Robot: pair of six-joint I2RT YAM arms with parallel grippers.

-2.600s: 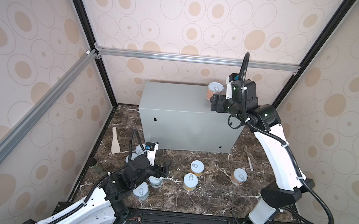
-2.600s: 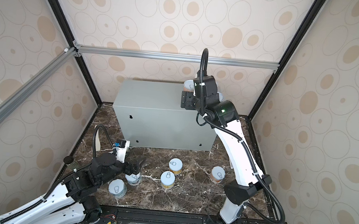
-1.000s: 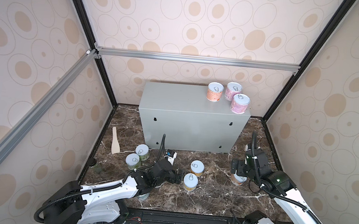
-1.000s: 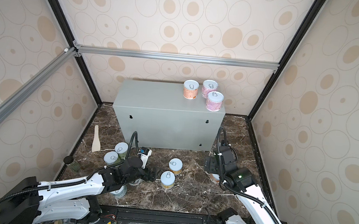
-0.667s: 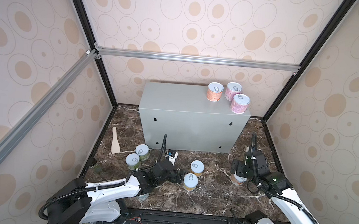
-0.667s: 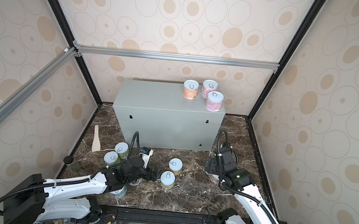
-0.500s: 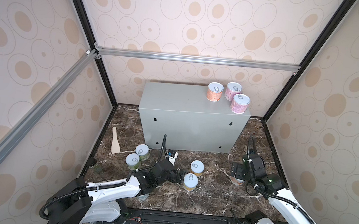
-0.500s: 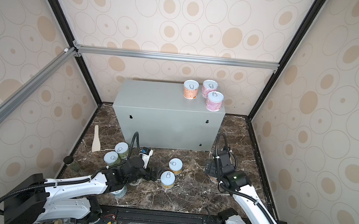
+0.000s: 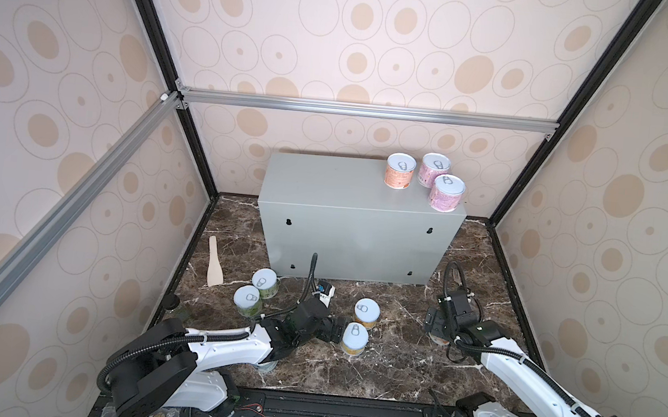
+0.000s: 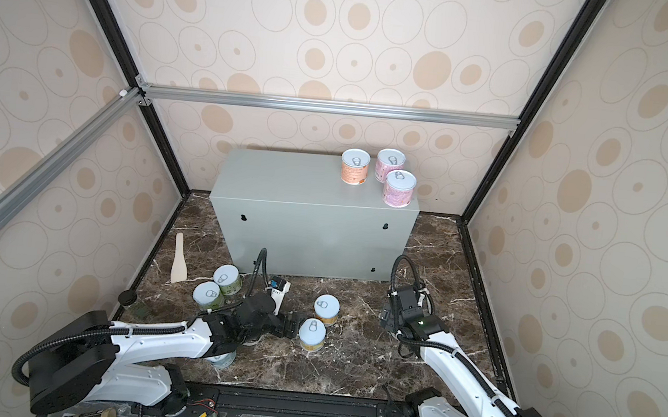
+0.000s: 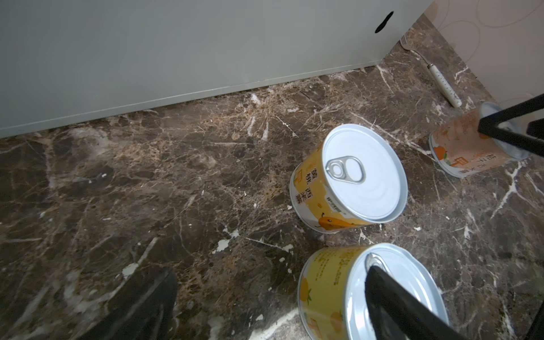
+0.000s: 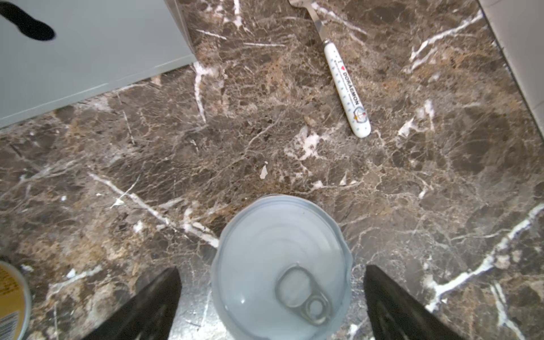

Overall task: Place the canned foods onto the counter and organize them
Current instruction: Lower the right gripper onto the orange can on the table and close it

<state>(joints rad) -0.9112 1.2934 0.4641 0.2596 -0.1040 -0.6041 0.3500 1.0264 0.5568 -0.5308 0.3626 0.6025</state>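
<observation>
The robot's right gripper is open only around the silver lid, so it needs to move further down around the orange can (image 12: 282,270) and close its fingers on the sides of the can.
On the grey counter (image 9: 360,220) stand an orange can (image 9: 399,171) and two pink cans (image 9: 434,175) at its right end. On the marble floor stand two green cans (image 9: 265,283), two yellow cans (image 9: 366,313) and an orange can. My left gripper (image 9: 337,330) is open beside the nearer yellow can (image 11: 332,288), and one finger (image 11: 397,303) hangs over its lid. My right gripper (image 12: 272,294) is open and straddles a can's silver lid (image 12: 282,265) without touching its sides. The left wrist view shows that can as an orange one (image 11: 459,144). My right arm mostly hides it in both top views.
A wooden spatula (image 9: 214,269) lies at the left wall. A white-handled fork (image 12: 346,85) lies between the counter's right end and the right wall. A can's edge (image 9: 267,364) peeks out under my left arm. Patterned walls close in three sides.
My right arm, already above the floor can, has come down lower over it. My left gripper has shifted right toward the yellow cans.
</observation>
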